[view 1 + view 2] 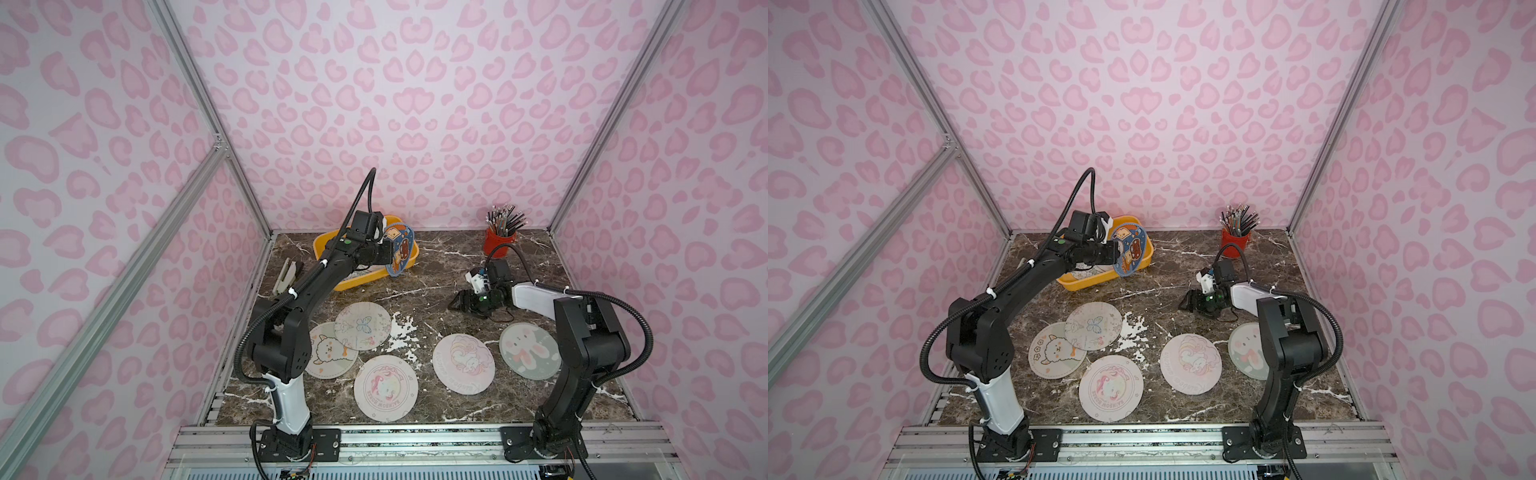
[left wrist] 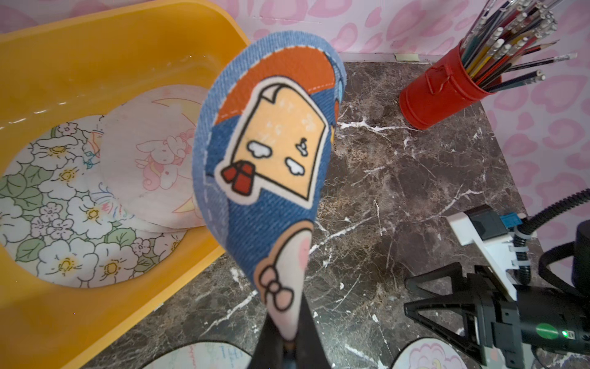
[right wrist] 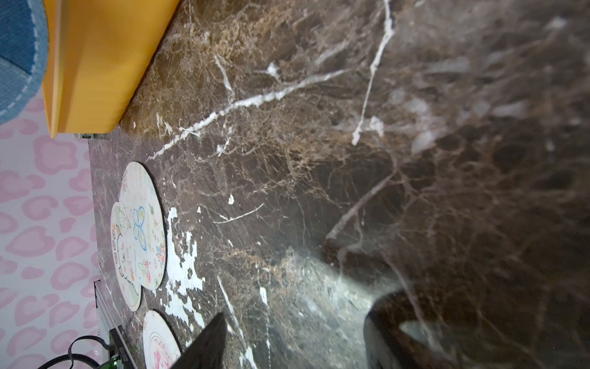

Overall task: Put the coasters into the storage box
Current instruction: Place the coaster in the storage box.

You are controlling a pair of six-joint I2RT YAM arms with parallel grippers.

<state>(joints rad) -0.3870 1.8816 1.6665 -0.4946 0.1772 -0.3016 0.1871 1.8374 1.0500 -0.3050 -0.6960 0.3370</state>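
Note:
The blue coaster sticks out over the rim of the box, so my left gripper should move away from the red pencil cup, over the floral coaster in the box, to release the blue coaster.
My left gripper (image 1: 390, 252) (image 2: 289, 338) is shut on the edge of a blue coaster (image 1: 400, 249) (image 1: 1131, 249) (image 2: 271, 159) with toast characters, which it holds on edge over the right end of the yellow storage box (image 1: 326, 245) (image 1: 1075, 284) (image 2: 95, 48). Two coasters lie inside the box, a floral one (image 2: 64, 207) and a pale pink one (image 2: 153, 159). Several pale coasters rest on the marble table: butterfly (image 1: 363, 325), alpaca (image 1: 328, 353), rainbow rose (image 1: 385, 388), unicorn (image 1: 463, 363) and bunny (image 1: 530, 351). My right gripper (image 1: 455, 303) (image 3: 297, 319) hovers low over bare marble, open, with nothing in it.
A red pencil cup (image 1: 500, 243) (image 2: 440, 92) stands at the back right. A grey object (image 1: 284, 276) lies by the left wall. Pink patterned walls close in three sides of the table, and a metal rail (image 1: 415, 440) runs along the front.

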